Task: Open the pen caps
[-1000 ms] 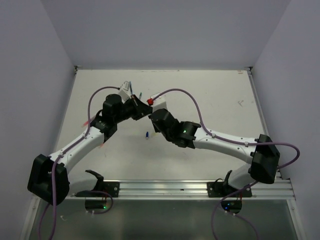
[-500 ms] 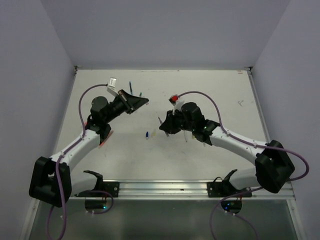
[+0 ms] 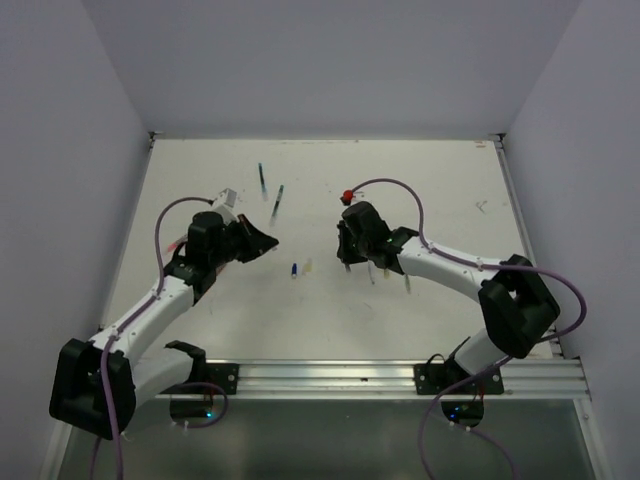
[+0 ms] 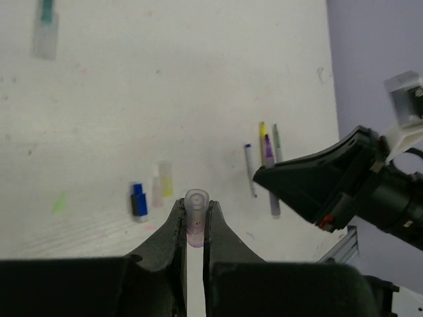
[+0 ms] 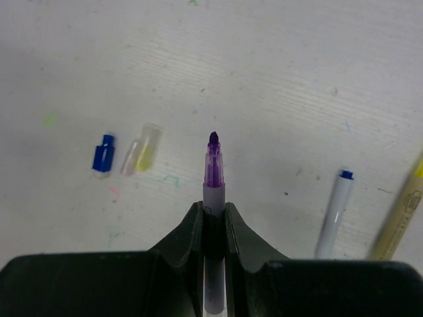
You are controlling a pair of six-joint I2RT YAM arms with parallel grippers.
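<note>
The other loose caps already lie on the table (image 3: 287, 271) (image 4: 123, 203) beside the blue cap, so I should lower my left gripper and draw it back to that spot.
My left gripper (image 4: 196, 206) is shut on a pale purple pen cap (image 4: 196, 201), held above the table; in the top view the left gripper (image 3: 262, 242) is left of centre. My right gripper (image 5: 213, 208) is shut on a grey-bodied purple pen (image 5: 214, 173) with its purple tip bare. It sits right of centre in the top view (image 3: 345, 250). A blue cap (image 5: 102, 156) and a pale yellow cap (image 5: 145, 148) lie loose on the table between the grippers, also seen in the top view (image 3: 294, 270).
A blue-tipped pen (image 5: 334, 211) and a yellow pen (image 5: 403, 224) lie right of the right gripper. Two more pens (image 3: 277, 200) lie at the back, one of them teal (image 4: 46, 20). Walls enclose the table on three sides.
The grippers were together above the middle of the table. They have pulled apart, the left with the cap and the right with the pen, and both have come nearer and lower.
</note>
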